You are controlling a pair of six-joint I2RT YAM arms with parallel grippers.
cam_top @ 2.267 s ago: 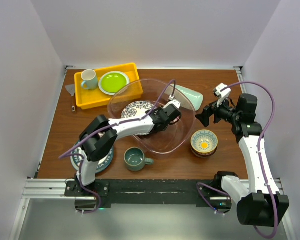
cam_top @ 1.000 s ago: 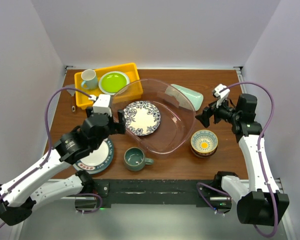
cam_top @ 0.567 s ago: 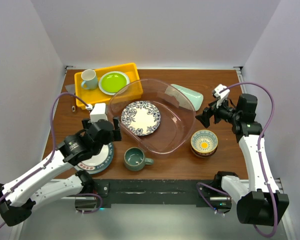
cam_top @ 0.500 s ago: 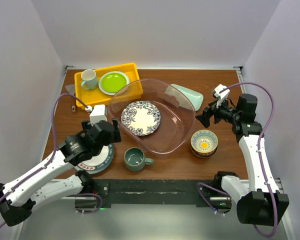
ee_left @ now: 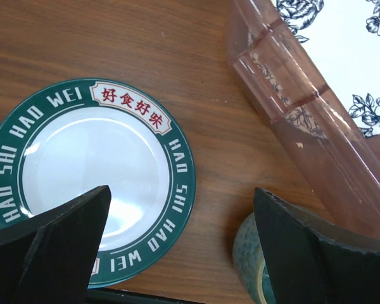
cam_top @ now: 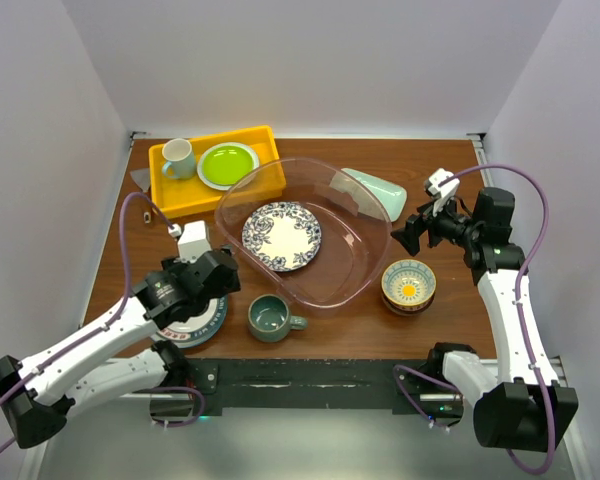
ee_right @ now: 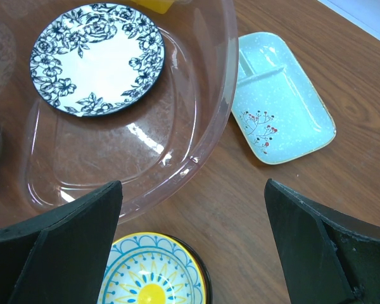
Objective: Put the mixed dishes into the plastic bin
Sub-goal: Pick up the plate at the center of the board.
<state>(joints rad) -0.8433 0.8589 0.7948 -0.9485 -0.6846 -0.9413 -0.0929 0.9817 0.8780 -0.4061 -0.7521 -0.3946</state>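
Observation:
Next, my left gripper shifts left in the top view over the green-rimmed plate's red-lettered edge below, with bare wood beyond, then turns and descends.
The plastic bin (cam_top: 352,262) stands mid-table with a black-and-white floral plate (cam_top: 281,236) lying in it. My left gripper (cam_top: 214,288) hovers open and empty over the near left, between a green-rimmed white plate (ee_left: 82,183) and the grey-green mug (ee_left: 250,259). The right gripper (cam_top: 408,232) hangs open and empty just right of the bin. Below it are the yellow-centred patterned bowl (ee_right: 152,272), stacked in a dark bowl, and the pale-green divided tray (ee_right: 282,101). In the left wrist view the bin's wall (ee_left: 304,139) runs along the right.
A yellow tray (cam_top: 170,193) at the back left holds a lime-green plate (cam_top: 227,164) and a pale mug (cam_top: 178,158). It touches the bin's back-left rim. Walls close in the table on the left, back and right.
My left arm has pulled out of the bin, leaving the floral plate inside, and swung back toward the near left over the green-rimmed plate. The right arm has not moved.

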